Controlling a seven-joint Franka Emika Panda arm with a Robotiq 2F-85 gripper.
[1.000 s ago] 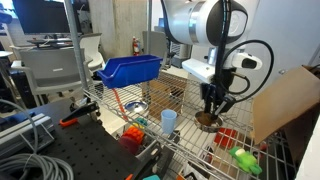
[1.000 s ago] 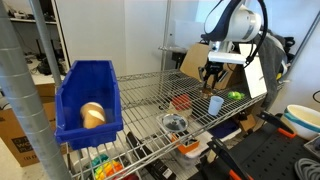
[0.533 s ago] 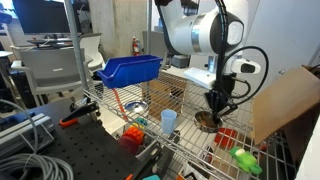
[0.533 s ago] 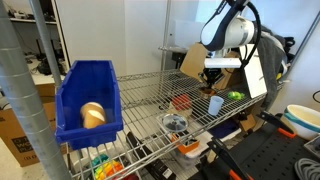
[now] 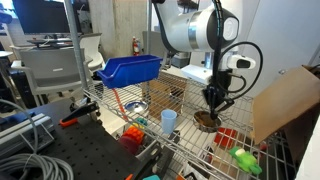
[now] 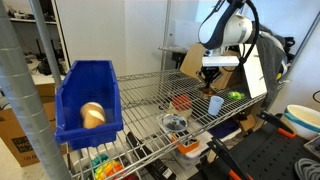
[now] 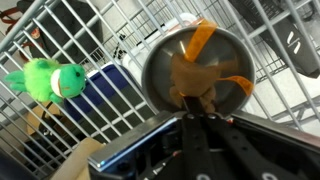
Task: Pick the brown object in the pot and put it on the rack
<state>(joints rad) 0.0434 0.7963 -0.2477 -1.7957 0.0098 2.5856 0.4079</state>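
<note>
The robot's gripper needs to rise out of the pot [image 5: 207, 121], move toward the blue bin and go down to let go over the rack wires between pot and bin [image 5: 173, 102], since they are bare.
The shiny silver pot [image 7: 158, 58] fills the middle of the wrist view, standing on the wire rack [image 7: 105, 30]. The brown object [image 7: 188, 76], a rounded brown-orange lump, lies inside it. My gripper [image 7: 190, 102] reaches down into the pot, and its two dark fingers are drawn together on the lump. In an exterior view the gripper [image 5: 214, 100] hangs straight over the pot [image 5: 207, 121] on the rack [image 5: 150, 96]. In an exterior view the gripper [image 6: 210, 86] is just behind the light blue cup [image 6: 215, 104], and the pot is visible there.
A green plush toy [image 7: 45, 78] lies beside the pot and shows in both exterior views [image 5: 243, 158] [image 6: 235, 96]. The light blue cup [image 5: 168, 121] stands near. A blue bin [image 5: 130, 68] [image 6: 85, 100] sits on the rack. A cardboard sheet [image 5: 285, 105] leans behind the gripper.
The gripper's fingers, spread over the pot a second ago, have closed together inside it. The arm has shifted only slightly.
</note>
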